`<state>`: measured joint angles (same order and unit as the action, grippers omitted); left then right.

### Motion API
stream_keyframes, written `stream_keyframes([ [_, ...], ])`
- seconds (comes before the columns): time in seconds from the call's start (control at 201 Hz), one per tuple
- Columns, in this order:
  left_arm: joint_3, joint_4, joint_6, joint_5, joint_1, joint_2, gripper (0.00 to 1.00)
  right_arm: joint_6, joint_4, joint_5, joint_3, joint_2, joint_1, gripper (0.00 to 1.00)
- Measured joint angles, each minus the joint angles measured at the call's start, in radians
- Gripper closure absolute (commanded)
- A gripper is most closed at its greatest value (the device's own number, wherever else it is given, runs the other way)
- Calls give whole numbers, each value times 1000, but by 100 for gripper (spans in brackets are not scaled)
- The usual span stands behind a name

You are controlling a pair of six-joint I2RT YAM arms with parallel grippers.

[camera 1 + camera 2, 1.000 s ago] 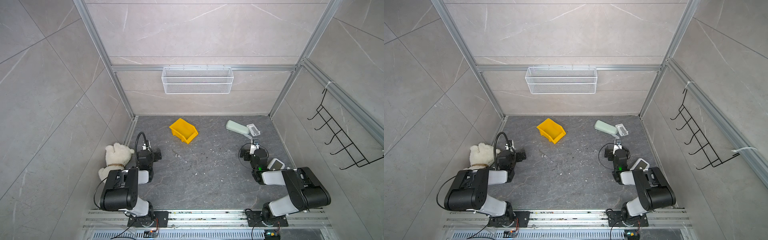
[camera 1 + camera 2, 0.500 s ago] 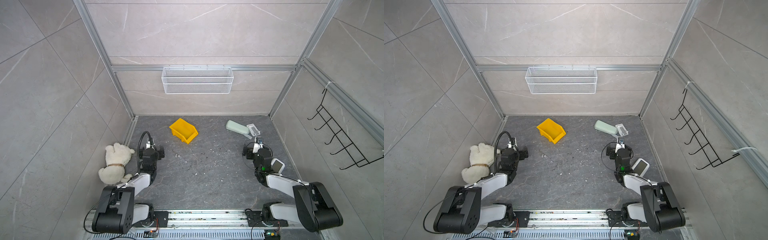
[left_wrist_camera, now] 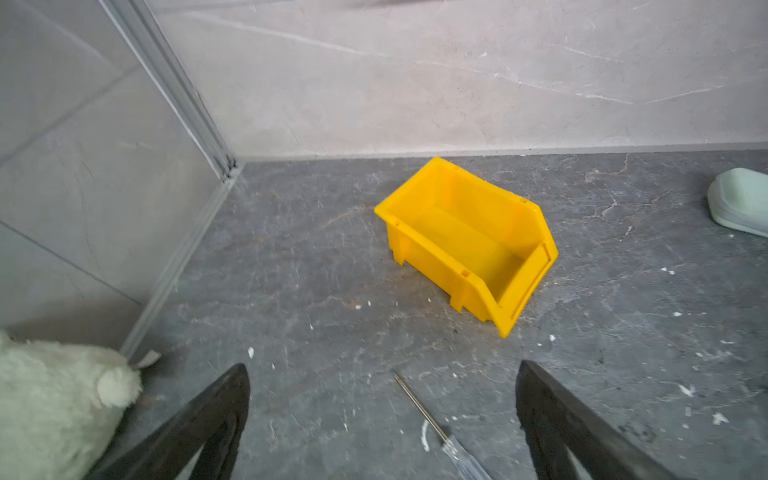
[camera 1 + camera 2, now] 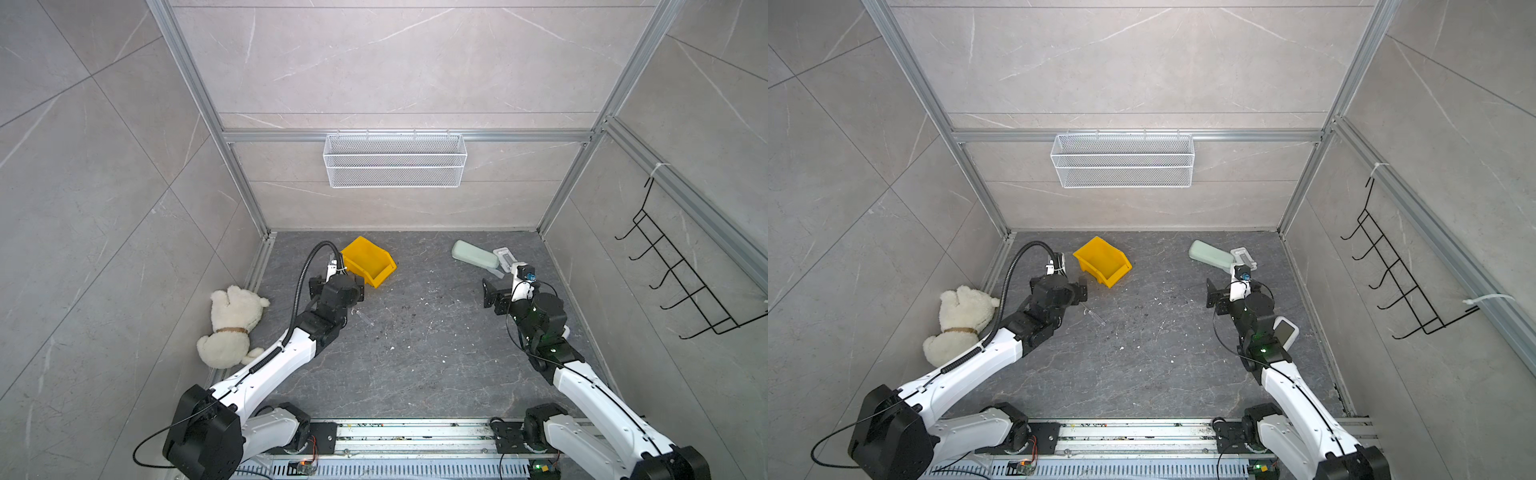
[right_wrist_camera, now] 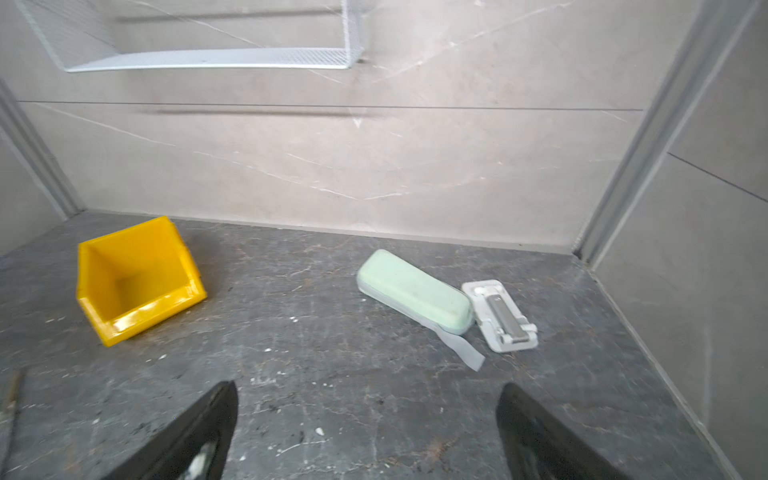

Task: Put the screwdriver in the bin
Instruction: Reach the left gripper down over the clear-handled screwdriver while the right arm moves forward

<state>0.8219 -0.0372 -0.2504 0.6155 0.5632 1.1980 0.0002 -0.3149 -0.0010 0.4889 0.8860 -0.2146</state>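
My left gripper tilts down next, lines up with the screwdriver [image 3: 420, 409] and lowers onto its clear handle [image 3: 468, 462] to close, since it lies slanted below the open fingertips.
The screwdriver [image 3: 420, 409] lies flat on the dark floor, its thin shaft tip towards the bin and its clear handle [image 3: 462, 458] nearer me. It also shows in both top views [image 4: 365, 319] [image 4: 1094, 314]. The yellow bin [image 4: 370, 262] [image 4: 1103, 260] [image 3: 465, 243] [image 5: 133, 278] stands upright just beyond it, cut-away front facing right and towards me. My left gripper [image 4: 337, 291] [image 3: 382, 368] hovers open over the screwdriver, touching nothing. My right gripper [image 4: 496, 297] [image 5: 368, 387] is open and empty above bare floor on the right.
A white plush bear [image 4: 232, 324] lies against the left wall beside my left arm. A pale green case [image 4: 473, 254] and a white tray-like device [image 4: 505, 257] lie at the back right. A white wire basket [image 4: 395, 160] hangs on the back wall, a black hook rack [image 4: 681, 282] on the right wall.
Both arms have unfolded and reached forward. The left gripper has come over the screwdriver near the bin, the right one towards the green case. Both stayed open.
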Motion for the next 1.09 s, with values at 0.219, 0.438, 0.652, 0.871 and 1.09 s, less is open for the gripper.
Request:
stream_keyframes([
  [0.219,97,-251,-362,-11,30,79,0,-51,179,-137,75,-39,-145,1],
  [0.438,172,-398,-646,-85,30,199,0,-96,335,-285,156,-13,-303,1],
  [0.652,360,-564,-826,-153,30,432,0,-138,409,-336,201,64,-426,1],
  [0.871,439,-655,-960,-229,30,575,2,-185,449,-330,225,114,-491,1],
  [1.09,457,-691,-1032,-283,30,676,12,-201,476,-325,233,117,-507,1],
])
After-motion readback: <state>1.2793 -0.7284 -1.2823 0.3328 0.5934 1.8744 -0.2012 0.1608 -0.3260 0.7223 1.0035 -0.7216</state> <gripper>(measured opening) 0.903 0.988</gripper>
